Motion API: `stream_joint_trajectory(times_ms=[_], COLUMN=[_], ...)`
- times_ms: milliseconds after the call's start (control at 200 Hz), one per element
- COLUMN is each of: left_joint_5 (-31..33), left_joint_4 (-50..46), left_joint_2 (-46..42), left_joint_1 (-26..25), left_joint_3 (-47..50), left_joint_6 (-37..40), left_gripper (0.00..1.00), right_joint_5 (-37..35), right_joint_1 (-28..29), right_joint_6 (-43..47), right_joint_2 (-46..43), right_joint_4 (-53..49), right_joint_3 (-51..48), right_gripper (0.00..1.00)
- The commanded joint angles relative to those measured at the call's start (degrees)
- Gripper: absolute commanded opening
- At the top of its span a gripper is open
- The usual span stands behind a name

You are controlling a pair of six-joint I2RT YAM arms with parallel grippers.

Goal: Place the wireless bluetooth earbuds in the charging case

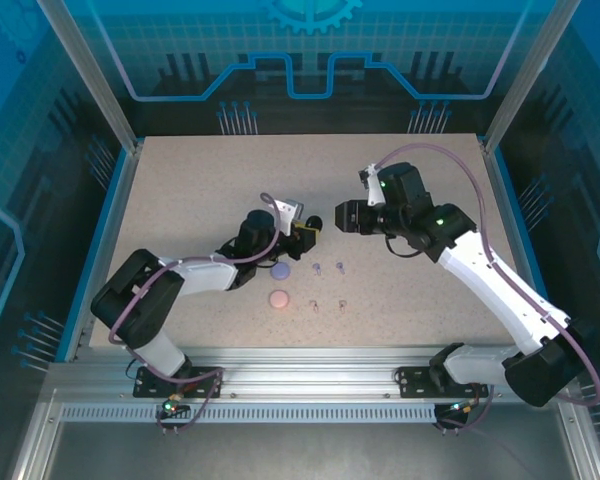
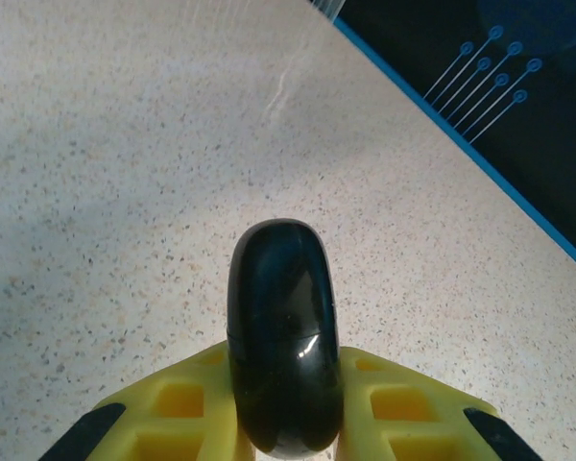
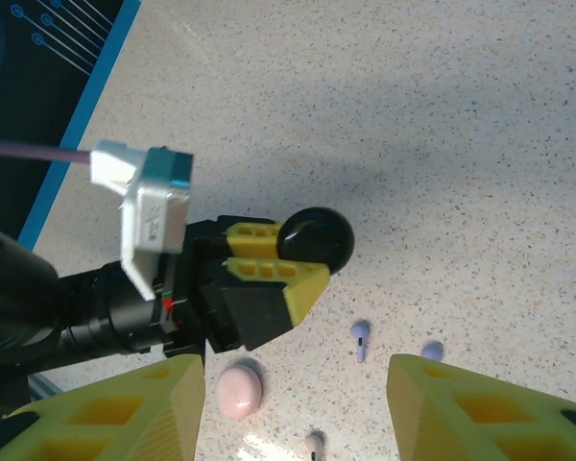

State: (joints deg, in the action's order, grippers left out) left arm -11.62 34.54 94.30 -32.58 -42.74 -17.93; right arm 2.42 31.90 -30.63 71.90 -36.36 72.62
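Note:
My left gripper carries the black case outward and down next and releases it on the tabletop, since empty speckled surface lies below and outward of my left gripper.
My left gripper is shut on a glossy black round charging case, which stands on edge between the yellow fingers with its seam closed. The same black case is held off the table. My right gripper hovers just right of it, open, nothing between its fingers. Two lavender earbuds lie on the table below it. A pale beige earbud lies nearer the front, and a second one lies beside it.
A lavender round case and a pink round case lie shut on the speckled table, left of the buds. Blue-edged walls ring the tabletop. Open room stretches across the far half.

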Motion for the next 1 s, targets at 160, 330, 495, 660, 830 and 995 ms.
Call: stream_joint_trajectory(times_ms=[160,330,495,660,830,995], left_joint_5=[-2.27,-3.58,-5.20,-6.58,-7.15,-8.54], left_joint_4=[-15.45,-19.37,-22.19,-27.68,-31.53,-34.34], left_joint_2=[6.07,10.34,14.40,18.83,21.95,24.59], left_joint_1=[3.45,6.59,9.22,11.10,12.34,13.41], left_joint_3=[-10.13,-14.91,-19.45,-25.32,-29.74,-33.49], left_joint_6=[-4.47,-5.88,-7.06,-6.77,-7.23,-7.99], left_gripper=[0.00,0.00,0.02,0.07,0.13,0.16], right_joint_5=[-2.83,-2.94,-2.74,-2.50,-2.77,-2.93], right_joint_1=[1.70,1.85,1.94,2.10,2.38,2.66], right_joint_6=[0.40,0.79,1.01,1.10,1.18,1.41], right_joint_2=[0.99,2.14,3.07,3.62,3.35,2.77], right_joint_4=[1.94,2.60,3.13,3.14,2.74,2.08], right_joint_3=[-1.08,-1.03,-1.01,-0.59,-0.10,0.40], right_gripper=[0.55,0.55,0.56,0.56,0.57,0.57])
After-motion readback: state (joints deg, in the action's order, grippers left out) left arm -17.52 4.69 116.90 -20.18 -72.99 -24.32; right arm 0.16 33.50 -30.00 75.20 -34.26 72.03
